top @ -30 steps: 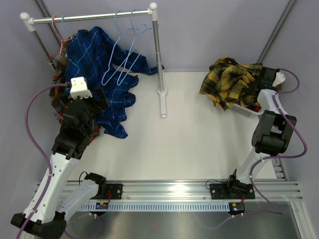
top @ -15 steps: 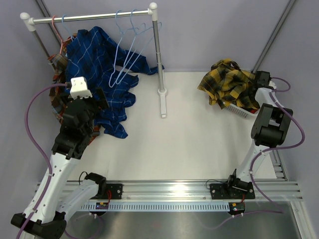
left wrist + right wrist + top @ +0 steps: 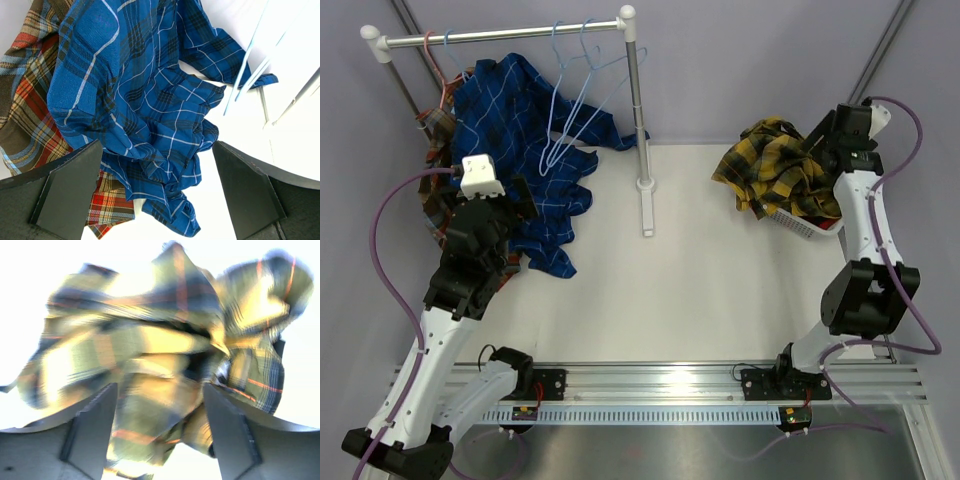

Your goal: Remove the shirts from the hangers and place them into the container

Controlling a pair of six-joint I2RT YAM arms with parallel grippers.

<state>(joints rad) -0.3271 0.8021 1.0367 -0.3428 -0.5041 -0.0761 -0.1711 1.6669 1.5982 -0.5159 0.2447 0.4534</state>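
Observation:
My right gripper will cross to the left in the top view and lower onto the yellow-and-black shirt's loose edge (image 3: 726, 172), since that edge spills past the container there.
The yellow-and-black shirt (image 3: 775, 165) lies heaped over the white container (image 3: 798, 225) at the right. My right gripper (image 3: 817, 140) hovers just beyond it, open; in the blurred right wrist view the shirt (image 3: 165, 340) lies past the spread fingers (image 3: 95, 430), not clamped. A blue shirt (image 3: 510, 110) and a brown-red plaid shirt (image 3: 435, 200) droop from the rail at the left. Bare light-blue hangers (image 3: 570, 120) hang beside them, and a pink hanger (image 3: 438, 60) too. My left gripper (image 3: 525, 195) is open near the blue shirt (image 3: 150, 100), holding nothing.
The metal rail (image 3: 505, 35) stands on a post (image 3: 638, 120) whose foot reaches onto the white table. A bit of red cloth (image 3: 835, 222) shows at the container's near right corner. Grey walls close in behind and at both sides.
My right gripper has opened and let go of the yellow shirt, then lifted up and back from it. The shirt stays on the container. The left arm has not moved.

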